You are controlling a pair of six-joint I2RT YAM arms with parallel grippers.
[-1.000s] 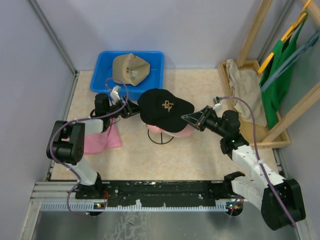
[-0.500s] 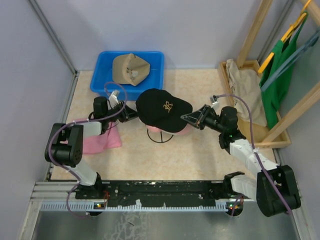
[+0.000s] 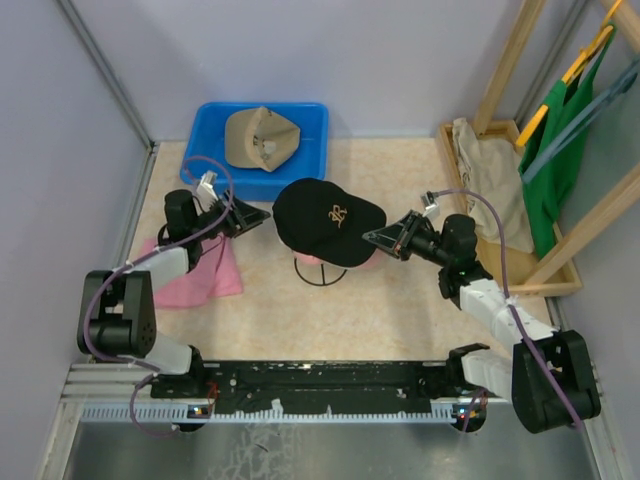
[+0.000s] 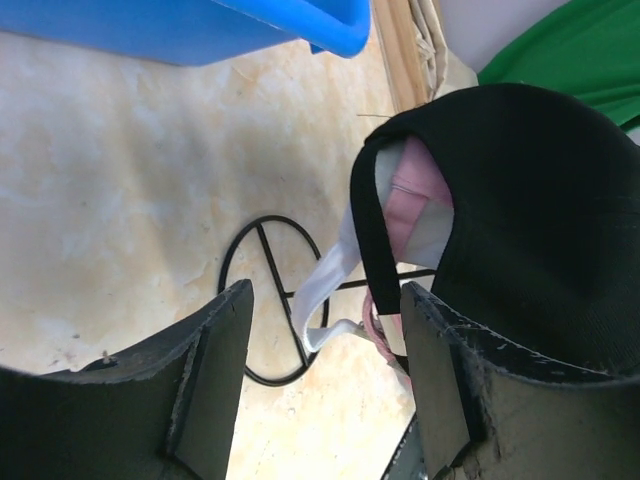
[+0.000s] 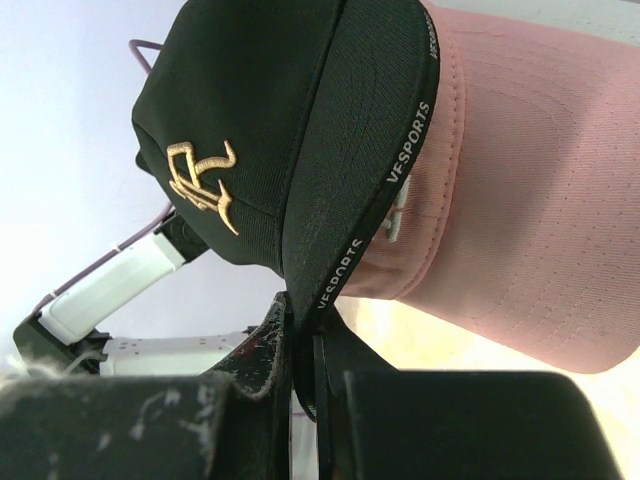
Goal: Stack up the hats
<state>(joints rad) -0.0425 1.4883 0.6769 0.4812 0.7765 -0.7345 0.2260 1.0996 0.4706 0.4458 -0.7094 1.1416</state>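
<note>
The pink hat's brim (image 5: 545, 190) juts uncovered to the right of my right gripper in the wrist view, so I will ease the black hat's brim (image 5: 345, 190) that way and release it.
A black hat (image 3: 328, 220) with a gold logo sits on top of a pink hat (image 3: 372, 262) on a wire stand (image 3: 318, 275) mid-table. My right gripper (image 3: 375, 237) is shut on the black brim (image 5: 345, 190), with the pink hat (image 5: 530, 220) just below it. Just left of the stack, my left gripper (image 3: 255, 215) stands open and holds nothing. In the left wrist view, its fingers (image 4: 215, 380) frame the stand's ring (image 4: 262, 300) and a hanging white strap (image 4: 325, 285). The black hat's back (image 4: 520, 230) opening shows the pink hat beneath (image 4: 415, 190). A tan hat (image 3: 260, 137) lies in the blue bin (image 3: 310, 120).
A flat pink cloth (image 3: 200, 280) lies under the left forearm. At the right stands a wooden rack (image 3: 560, 270) holding a beige garment (image 3: 490, 180) and a hanging green one (image 3: 560, 150). Grey walls close in the left and back sides.
My left gripper has drawn back to the left, off the rear of the black hat, and its arm has swung outward. The right gripper keeps its hold on the brim.
</note>
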